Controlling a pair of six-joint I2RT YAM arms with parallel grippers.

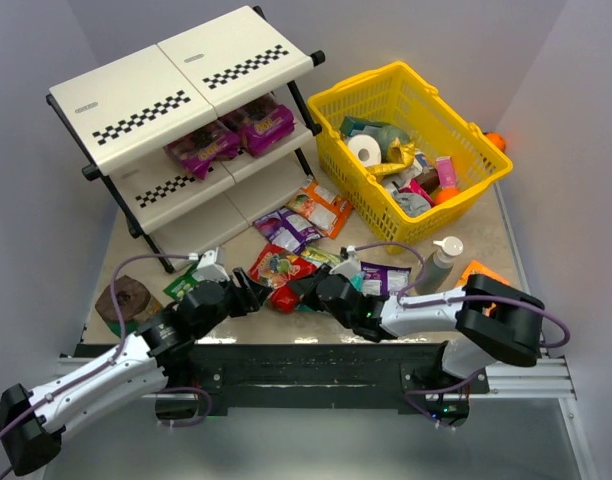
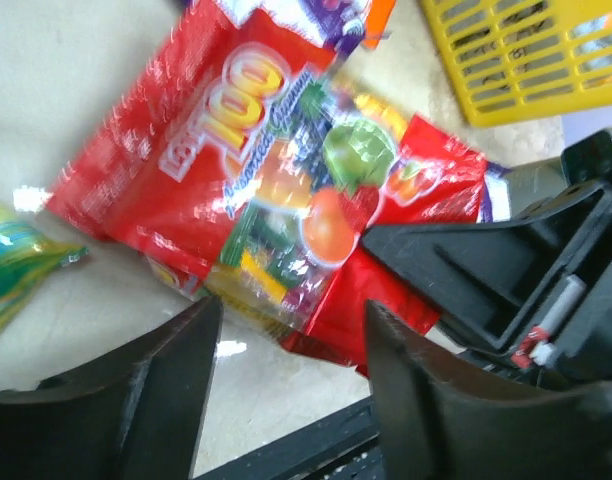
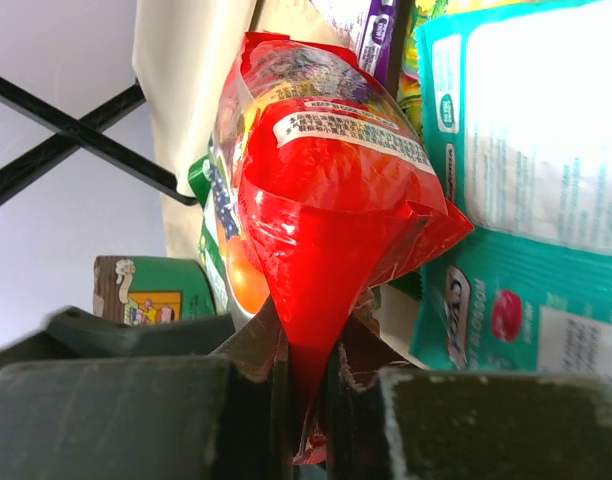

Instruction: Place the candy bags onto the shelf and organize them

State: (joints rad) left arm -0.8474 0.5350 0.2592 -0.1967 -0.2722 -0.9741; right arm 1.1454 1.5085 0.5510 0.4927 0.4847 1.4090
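My right gripper carries the red bag (image 1: 278,268) up and outward onto the middle level's checkered end (image 1: 152,190) next and releases it there, as the purple bags leave that end free.
A red candy bag (image 1: 278,268) with fruit pictures is held up above the near middle of the table. My right gripper (image 1: 302,289) is shut on its pinched corner (image 3: 308,340), with the bag (image 3: 326,170) bulging out beyond the jaws. My left gripper (image 1: 254,292) is open just left of it, and nothing sits between its fingers (image 2: 291,325). The red bag (image 2: 256,170) is ahead of them, held in my right gripper. Two purple candy bags (image 1: 231,135) rest on the shelf's (image 1: 176,75) middle tier. Orange (image 1: 322,208), purple (image 1: 286,229) and teal (image 3: 526,200) bags lie loose.
A yellow mesh basket (image 1: 466,130) full of assorted goods stands at the back right. A grey bottle with a white cap (image 1: 441,262) and a small orange box (image 1: 483,272) sit right of the bags. A green packet (image 1: 182,286) and a brown object (image 1: 126,300) lie at the left.
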